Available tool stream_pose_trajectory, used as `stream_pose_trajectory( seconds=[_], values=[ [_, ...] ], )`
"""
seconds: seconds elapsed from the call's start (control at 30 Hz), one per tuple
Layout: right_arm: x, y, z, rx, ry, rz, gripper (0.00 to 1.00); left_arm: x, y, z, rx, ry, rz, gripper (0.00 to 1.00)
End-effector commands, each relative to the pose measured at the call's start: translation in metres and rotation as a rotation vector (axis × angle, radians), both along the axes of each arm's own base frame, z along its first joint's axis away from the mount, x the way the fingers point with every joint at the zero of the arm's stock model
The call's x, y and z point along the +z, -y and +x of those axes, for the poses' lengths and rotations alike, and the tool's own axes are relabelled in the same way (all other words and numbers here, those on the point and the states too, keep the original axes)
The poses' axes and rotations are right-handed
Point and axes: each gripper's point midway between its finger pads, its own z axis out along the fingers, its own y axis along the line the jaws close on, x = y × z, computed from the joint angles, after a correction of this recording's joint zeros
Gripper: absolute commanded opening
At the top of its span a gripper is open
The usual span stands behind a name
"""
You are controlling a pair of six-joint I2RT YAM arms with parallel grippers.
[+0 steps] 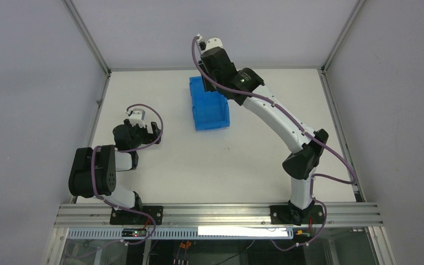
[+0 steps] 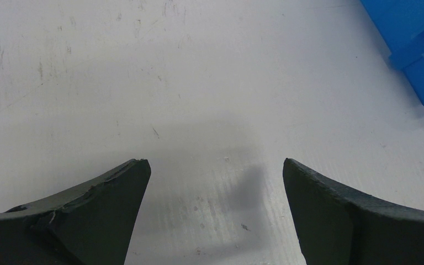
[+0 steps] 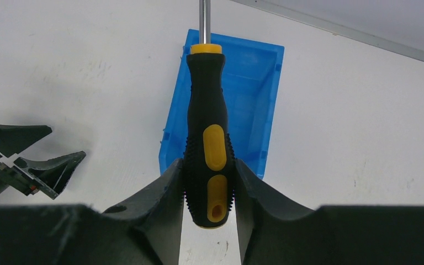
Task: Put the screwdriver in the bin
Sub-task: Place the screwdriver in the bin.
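The screwdriver goes down between the bin's sides in my right gripper next for release there, because the bin's bottom lies open well below the held screwdriver (image 3: pixel 207 132).
My right gripper (image 3: pixel 208 167) is shut on the screwdriver (image 3: pixel 207 132), gripping the lower end of its black-and-yellow handle, with the metal shaft pointing away out of the top of the right wrist view. It holds the tool in the air above the blue bin (image 3: pixel 254 94). In the top view the right gripper (image 1: pixel 208 55) hangs over the far end of the bin (image 1: pixel 210 107) and the screwdriver is hidden there. My left gripper (image 2: pixel 215 165) is open and empty just above the table, with a corner of the bin (image 2: pixel 414 38) at its upper right.
The white table (image 1: pixel 210 165) is walled by white panels on a metal frame. My left arm (image 1: pixel 135 130) is folded near the table's left side. The left gripper also shows at the left edge of the right wrist view (image 3: pixel 27 160).
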Motion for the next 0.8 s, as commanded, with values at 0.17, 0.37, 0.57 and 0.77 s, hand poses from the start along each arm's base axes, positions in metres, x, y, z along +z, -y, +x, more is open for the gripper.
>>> stream_pose_trajectory(
  seconds=[0.17, 0.37, 0.57, 0.77],
  values=[
    [-0.037, -0.022, 0.014, 0.092, 0.052, 0.007, 0.01, 0.016, 0.0, 0.006, -0.002, 0.059, 0.011, 0.99],
    [-0.097, -0.027, 0.021, 0.093, 0.02, -0.034, 0.01, 0.015, 0.0, 0.006, -0.002, 0.058, 0.011, 0.99],
    [-0.153, -0.027, 0.029, 0.082, -0.041, -0.088, 0.01, 0.015, 0.0, 0.006, -0.002, 0.058, 0.011, 0.99],
    [-0.193, -0.024, 0.036, 0.067, -0.082, -0.111, 0.01, 0.015, 0.0, 0.006, -0.001, 0.058, 0.011, 0.99]
  ],
)
